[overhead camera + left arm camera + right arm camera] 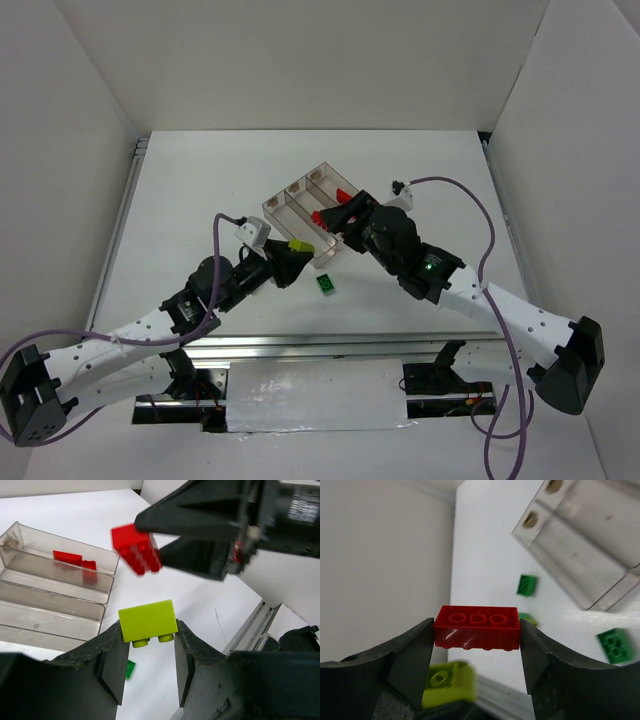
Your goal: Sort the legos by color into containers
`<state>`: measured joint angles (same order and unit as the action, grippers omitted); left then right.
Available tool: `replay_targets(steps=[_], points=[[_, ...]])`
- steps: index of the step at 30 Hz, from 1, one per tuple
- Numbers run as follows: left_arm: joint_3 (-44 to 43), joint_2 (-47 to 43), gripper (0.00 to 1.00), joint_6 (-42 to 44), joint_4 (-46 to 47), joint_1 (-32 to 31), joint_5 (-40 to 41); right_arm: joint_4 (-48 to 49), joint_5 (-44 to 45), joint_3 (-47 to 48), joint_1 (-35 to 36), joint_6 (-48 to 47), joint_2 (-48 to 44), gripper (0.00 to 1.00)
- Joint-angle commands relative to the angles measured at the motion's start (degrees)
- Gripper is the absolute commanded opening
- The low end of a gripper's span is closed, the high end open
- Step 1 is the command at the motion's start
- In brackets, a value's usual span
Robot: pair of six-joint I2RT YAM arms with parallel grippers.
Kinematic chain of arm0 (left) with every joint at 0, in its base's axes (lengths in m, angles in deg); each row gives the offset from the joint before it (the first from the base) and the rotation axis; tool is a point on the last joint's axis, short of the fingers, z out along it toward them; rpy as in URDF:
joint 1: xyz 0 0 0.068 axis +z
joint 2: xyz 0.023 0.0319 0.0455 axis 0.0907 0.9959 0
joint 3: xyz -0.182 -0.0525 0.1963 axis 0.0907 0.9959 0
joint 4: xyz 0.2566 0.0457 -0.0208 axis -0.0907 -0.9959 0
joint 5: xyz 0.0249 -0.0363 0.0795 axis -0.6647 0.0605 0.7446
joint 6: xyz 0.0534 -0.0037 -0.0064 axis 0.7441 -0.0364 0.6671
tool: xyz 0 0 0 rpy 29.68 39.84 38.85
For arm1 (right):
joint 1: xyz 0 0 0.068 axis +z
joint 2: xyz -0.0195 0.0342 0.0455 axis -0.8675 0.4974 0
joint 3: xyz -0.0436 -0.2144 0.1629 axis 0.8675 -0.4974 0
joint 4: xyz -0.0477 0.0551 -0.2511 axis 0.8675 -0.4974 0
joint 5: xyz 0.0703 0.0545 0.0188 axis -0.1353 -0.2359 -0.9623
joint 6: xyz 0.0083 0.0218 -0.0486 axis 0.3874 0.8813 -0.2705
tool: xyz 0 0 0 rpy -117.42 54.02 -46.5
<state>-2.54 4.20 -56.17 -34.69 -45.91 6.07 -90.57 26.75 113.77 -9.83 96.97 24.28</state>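
Observation:
The red lego goes outward with my right gripper over the tray's far section with the red legos next, then comes down and is released there.
My left gripper (pixel 298 251) is shut on a yellow-green lego (pixel 300 244), held above the table just in front of the clear three-compartment tray (pixel 275 212). In the left wrist view the brick (pixel 147 620) sits between the fingertips, studs down. My right gripper (pixel 327 216) is shut on a red lego (pixel 319 215) over the tray's near end; the right wrist view shows it (pixel 477 627) gripped by its ends. Red legos (pixel 67 557) lie in the tray's (pixel 50 630) far compartment. A dark green lego (pixel 326 285) lies on the table.
The two grippers are very close together, the right gripper's dark body (pixel 215 535) just above the left one. More green legos (pixel 616 645) (pixel 526 585) lie on the white table beside the tray (pixel 585 545). White walls enclose the table on three sides.

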Motion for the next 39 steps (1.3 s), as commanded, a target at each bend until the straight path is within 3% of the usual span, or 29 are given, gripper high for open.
replay_targets(steps=[1,3,8,17,18,22,24,27,30,31,36,39], points=[[2.6,-4.1,0.0,0.6,2.1,-0.2,1.6,1.1,-0.4,-0.3,-5.3,-3.4,0.7,0.0],[3.7,-5.1,0.0,-0.1,0.7,-0.2,1.1,-0.7,-0.1,2.0,-9.0,-6.4,3.4,0.0],[3.9,-8.7,0.0,-2.7,-7.5,-0.2,2.8,-6.0,-0.4,14.8,-15.4,-12.0,20.2,0.0],[-4.4,-13.0,0.0,-7.8,-31.3,-0.2,12.4,-16.5,-3.9,38.6,-23.4,-15.5,46.3,0.01],[-5.0,-13.0,0.0,-7.8,-32.4,-0.2,13.1,-17.3,-4.3,40.5,-23.9,-16.3,49.5,0.04],[-8.1,-11.7,0.0,-8.4,-35.5,0.0,15.2,-21.1,-5.1,48.1,-25.1,-17.7,54.8,0.35],[-9.5,-9.9,0.01,-8.5,-35.7,0.0,15.8,-22.2,-5.0,50.0,-25.4,-18.3,56.0,0.63],[-11.5,-6.3,0.06,-8.6,-35.0,0.0,16.2,-23.6,-4.7,51.2,-25.4,-19.1,55.2,0.85],[-14.1,-1.2,0.11,-8.5,-32.5,0.7,16.2,-23.9,-4.8,48.4,-25.3,-19.3,50.2,0.9],[-14.9,0.6,0.11,-8.6,-31.8,2.4,14.7,-21.0,-5.1,46.3,-25.4,-19.4,48.0,0.99],[-22.4,16.3,0.12,-8.3,-26.2,11.5,3.0,-20.4,-5.6,37.5,-25.5,-20.2,33.2,1.0],[-31.0,27.7,0.11,-7.1,-26.2,13.2,2.5,-14.8,-8.8,25.6,-25.5,-21.2,24.8,1.0]])
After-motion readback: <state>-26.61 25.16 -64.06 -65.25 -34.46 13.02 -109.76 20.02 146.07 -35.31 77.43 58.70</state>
